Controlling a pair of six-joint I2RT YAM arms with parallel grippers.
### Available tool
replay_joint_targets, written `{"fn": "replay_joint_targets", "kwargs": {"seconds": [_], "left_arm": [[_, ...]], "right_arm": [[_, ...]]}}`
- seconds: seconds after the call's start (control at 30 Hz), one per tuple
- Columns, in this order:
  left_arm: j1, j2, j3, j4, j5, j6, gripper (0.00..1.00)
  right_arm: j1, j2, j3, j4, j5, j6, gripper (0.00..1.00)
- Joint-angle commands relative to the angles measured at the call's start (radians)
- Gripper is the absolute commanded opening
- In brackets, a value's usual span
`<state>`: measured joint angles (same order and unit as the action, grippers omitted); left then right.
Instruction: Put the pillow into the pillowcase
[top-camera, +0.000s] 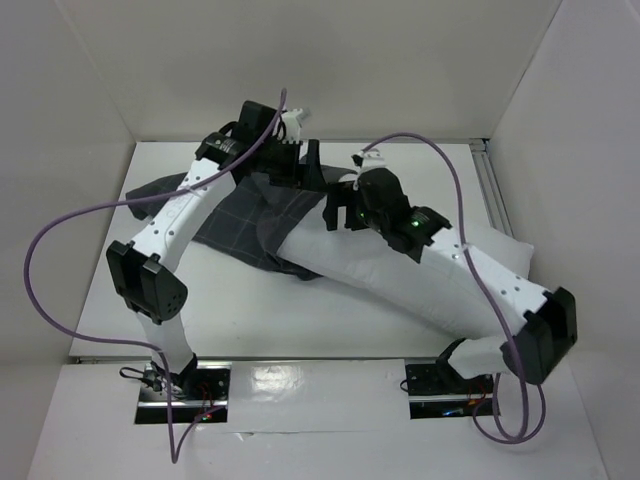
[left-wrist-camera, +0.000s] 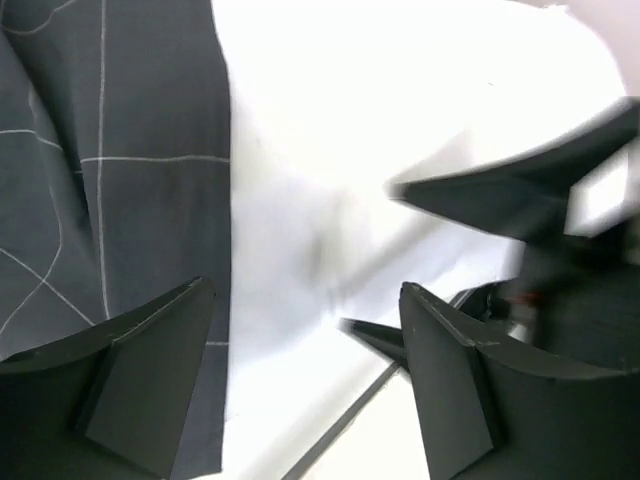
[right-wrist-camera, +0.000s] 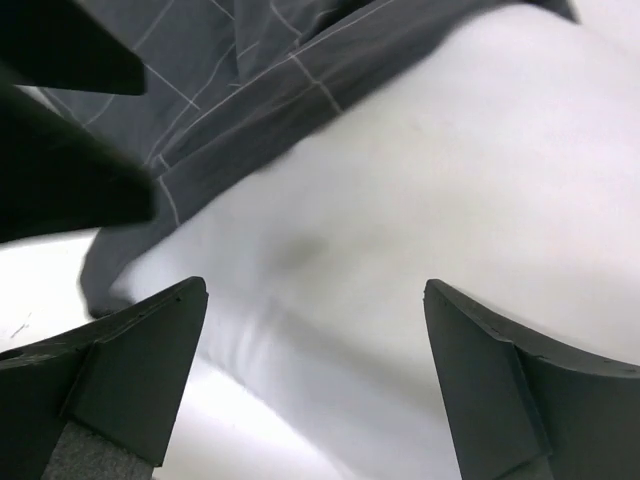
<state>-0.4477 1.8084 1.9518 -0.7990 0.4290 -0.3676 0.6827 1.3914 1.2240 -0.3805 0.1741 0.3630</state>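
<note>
The pillowcase's near corner (top-camera: 307, 274) (left-wrist-camera: 204, 460) is ungripped beside the pillow's end, so I should move my left gripper back and down over that corner and close on it.
The white pillow (top-camera: 400, 275) lies slantwise from the table's middle to the right edge. Its left end sits under the edge of the dark grey checked pillowcase (top-camera: 232, 222), which lies limp at the back left. My left gripper (top-camera: 308, 168) is open and empty above the case's far right edge. In its wrist view the gripper (left-wrist-camera: 305, 345) holds nothing, with the pillowcase (left-wrist-camera: 110, 170) to its left. My right gripper (top-camera: 342, 208) is open over the pillow's left end. In its wrist view the gripper (right-wrist-camera: 315, 370) straddles the pillow (right-wrist-camera: 440, 210) without gripping it, and the pillowcase (right-wrist-camera: 260, 80) lies beyond.
White walls enclose the table at the back and both sides. A metal rail (top-camera: 492, 190) runs along the right edge. Purple cables (top-camera: 60, 235) loop off both arms. My two grippers are close together near the back middle; the left one shows dark in the right wrist view (right-wrist-camera: 60, 170).
</note>
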Motion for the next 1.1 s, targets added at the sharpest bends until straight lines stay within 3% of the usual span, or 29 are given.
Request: {"fn": "replay_joint_targets", "kwargs": {"seconds": [0.0, 0.07, 0.1, 0.17, 0.33, 0.4, 0.5, 0.83, 0.93, 0.97, 1.0, 1.07], "left_arm": [[-0.02, -0.079, -0.013, -0.04, -0.176, -0.02, 0.88], [-0.02, -0.196, -0.139, -0.019, -0.278, -0.05, 0.82], [-0.02, -0.239, -0.193, -0.003, -0.329, -0.069, 0.69], [-0.02, -0.36, -0.299, 0.032, -0.395, -0.137, 0.62], [-0.02, -0.581, -0.716, 0.231, -0.392, -0.347, 0.65], [-0.02, -0.647, -0.88, 0.308, -0.392, -0.441, 0.71], [-0.029, -0.709, -1.014, 0.435, -0.363, -0.493, 0.72], [-0.052, -0.644, -1.157, 0.616, -0.412, -0.527, 0.68], [-0.052, -0.62, -1.145, 0.603, -0.466, -0.527, 0.5], [-0.052, -0.607, -1.136, 0.578, -0.475, -0.518, 0.4], [-0.052, -0.607, -1.136, 0.569, -0.475, -0.518, 0.21], [-0.052, -0.607, -1.123, 0.56, -0.475, -0.508, 0.04]], "right_arm": [[0.011, -0.132, -0.055, -0.087, 0.059, 0.013, 0.96], [0.011, -0.16, -0.075, -0.107, 0.059, 0.013, 0.98], [0.02, -0.17, -0.084, -0.121, 0.05, 0.013, 0.99], [0.032, -0.18, -0.084, -0.146, 0.05, -0.012, 0.99], [0.127, -0.154, -0.093, -0.175, 0.096, -0.065, 0.99], [0.155, -0.137, -0.084, -0.164, 0.096, -0.087, 0.99], [0.205, -0.098, -0.075, -0.153, 0.128, -0.096, 0.99], [0.313, -0.023, -0.031, -0.153, 0.241, -0.096, 0.99], [0.336, 0.0, -0.021, -0.153, 0.255, -0.096, 0.99], [0.336, 0.026, -0.021, -0.144, 0.268, -0.096, 0.99], [0.348, 0.035, -0.021, -0.13, 0.281, -0.096, 0.99], [0.348, 0.072, -0.043, -0.094, 0.298, -0.096, 0.99]]}}
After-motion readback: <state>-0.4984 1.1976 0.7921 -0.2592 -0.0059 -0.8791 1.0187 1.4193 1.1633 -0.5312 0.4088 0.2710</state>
